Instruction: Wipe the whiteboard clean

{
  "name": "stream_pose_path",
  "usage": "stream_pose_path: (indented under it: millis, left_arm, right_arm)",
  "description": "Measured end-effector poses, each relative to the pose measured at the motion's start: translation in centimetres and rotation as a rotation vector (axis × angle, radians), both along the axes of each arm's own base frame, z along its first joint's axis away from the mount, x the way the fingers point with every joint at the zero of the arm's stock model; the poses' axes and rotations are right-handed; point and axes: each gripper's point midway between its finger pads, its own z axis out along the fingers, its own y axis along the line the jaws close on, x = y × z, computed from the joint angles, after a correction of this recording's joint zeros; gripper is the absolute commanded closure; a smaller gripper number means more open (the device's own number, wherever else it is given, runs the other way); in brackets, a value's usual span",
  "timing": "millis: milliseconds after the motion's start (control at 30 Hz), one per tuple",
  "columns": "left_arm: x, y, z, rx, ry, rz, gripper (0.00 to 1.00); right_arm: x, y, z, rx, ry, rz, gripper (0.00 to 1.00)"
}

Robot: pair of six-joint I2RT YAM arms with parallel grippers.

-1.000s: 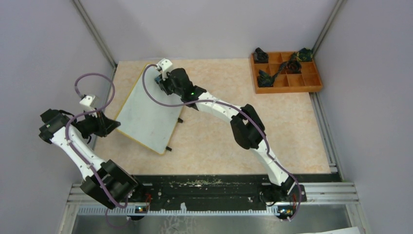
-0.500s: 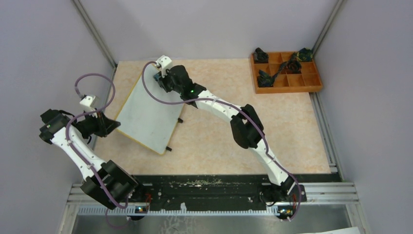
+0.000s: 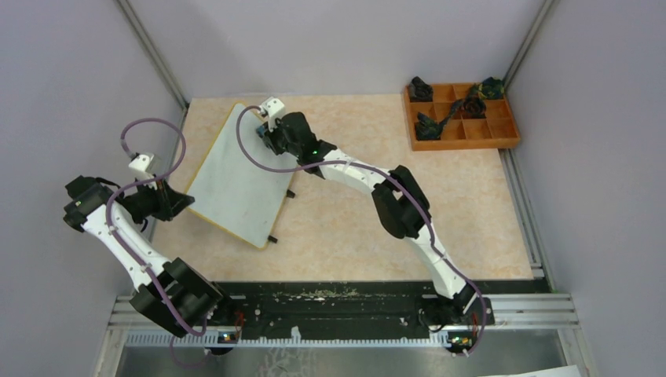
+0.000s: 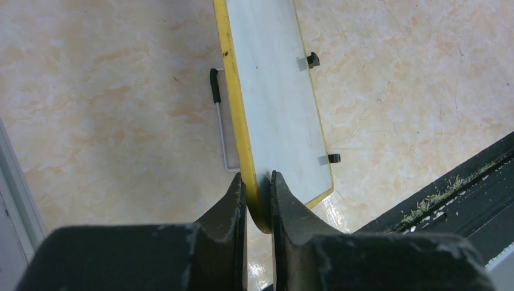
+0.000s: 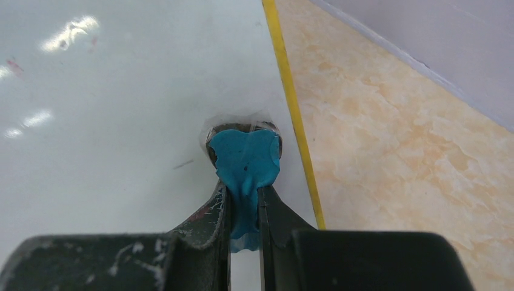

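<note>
Clear tabletop lies back from my right gripper and to its right in the top view, so I will lift the blue pad over there, lower and release it.
The whiteboard lies tilted at the left of the table, white with a thin yellow edge. My left gripper is shut on its near-left corner; in the left wrist view the fingers clamp the yellow rim of the whiteboard. My right gripper is at the board's far right corner, shut on a blue wiping pad. The pad presses on the whiteboard close to the yellow edge. Faint red smudges show at the upper left of the right wrist view.
An orange-brown compartment tray holding dark objects stands at the back right. A wire stand and small black feet sit beneath the board. Grey walls close in on three sides, and a black rail runs along the near edge.
My right gripper has slid the blue pad a little to the right, toward the board's far right edge. The left arm and the board have not moved.
</note>
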Motion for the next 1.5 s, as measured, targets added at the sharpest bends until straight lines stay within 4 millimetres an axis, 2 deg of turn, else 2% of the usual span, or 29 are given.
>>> stream_pose_path:
  millis: [100, 533, 700, 800, 867, 1033, 1133, 1233, 1300, 1333, 1500]
  left_arm:
    - [0.0, 0.0, 0.0, -0.001, 0.000, 0.000, 1.00]
    - [0.0, -0.1, 0.0, -0.003, -0.001, -0.002, 1.00]
    - [0.0, -0.2, 0.1, -0.003, -0.002, -0.006, 1.00]
    - [0.0, -0.5, 0.1, -0.011, 0.006, -0.014, 0.98]
    - [-0.1, -0.6, 0.2, -0.017, 0.013, -0.011, 0.97]
    - [-0.2, -0.8, 0.5, -0.027, 0.030, -0.001, 0.97]
    - [-0.3, -0.8, 0.6, -0.032, 0.042, 0.007, 0.97]
    - [-0.5, -0.8, 0.6, -0.037, 0.052, 0.013, 0.97]
    - [-0.5, -0.8, 0.6, -0.038, 0.055, 0.017, 0.96]
    - [-0.5, -0.8, 0.6, -0.037, 0.056, 0.017, 0.96]
    - [-0.6, -0.9, 0.7, -0.034, 0.056, 0.019, 0.93]
  right_arm:
    - [0.2, -0.9, -1.0, -0.018, 0.012, -0.017, 1.00]
    - [-0.2, -3.0, -2.6, -0.065, 0.038, -0.063, 1.00]
    - [-1.3, -5.7, -3.8, -0.130, 0.087, -0.097, 1.00]
    - [-2.0, -8.3, -3.1, -0.176, 0.123, -0.137, 1.00]
    - [-2.2, -10.4, -1.7, -0.197, 0.137, -0.177, 1.00]
    - [-1.8, -17.1, 3.6, -0.174, 0.160, -0.305, 1.00]
    - [-2.4, -21.6, 4.8, -0.169, 0.185, -0.383, 1.00]
    - [-3.9, -26.6, 3.7, -0.197, 0.243, -0.475, 1.00]
    - [-6.0, -29.1, 1.3, -0.239, 0.312, -0.512, 1.00]
    - [-6.3, -29.6, 0.9, -0.248, 0.325, -0.519, 1.00]
    - [-10.7, -33.0, -3.8, -0.331, 0.453, -0.559, 1.00]
